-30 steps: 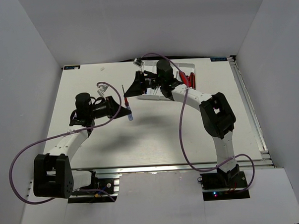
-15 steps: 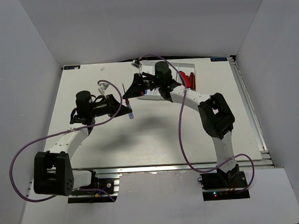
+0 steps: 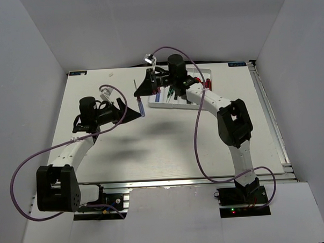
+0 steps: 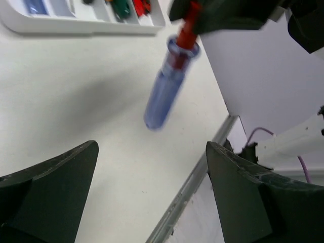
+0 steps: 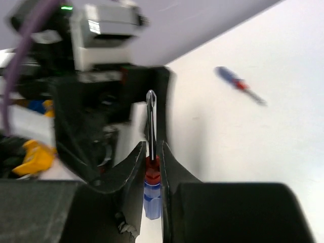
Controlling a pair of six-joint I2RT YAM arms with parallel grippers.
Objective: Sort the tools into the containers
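Note:
My right gripper swings to the right in the top view next, then comes down over the tray's end section (image 3: 155,97), since a blue-handled tool lies there.
My right gripper (image 3: 138,92) (image 5: 152,148) is shut on the red collar of a small blue-handled screwdriver (image 3: 141,108) (image 5: 152,198) and holds it in the air, shaft up, left of the white tray (image 3: 171,105). The same screwdriver (image 4: 166,92) hangs in the left wrist view, apart from my left gripper (image 3: 134,114) (image 4: 152,148), which is open and empty just below it. The tray's compartments hold green-handled (image 3: 172,91) and red tools (image 3: 205,85). A second blue-and-red screwdriver (image 5: 236,83) lies on the table in the right wrist view.
The tray's corner (image 4: 76,25) shows at the top left of the left wrist view. A metal rail (image 3: 270,117) runs along the table's right edge. White walls close in the table on three sides.
The left gripper let go of the blue screwdriver, opened wide and drew back to the left. The right gripper closed on the screwdriver and shifted it slightly toward the back.

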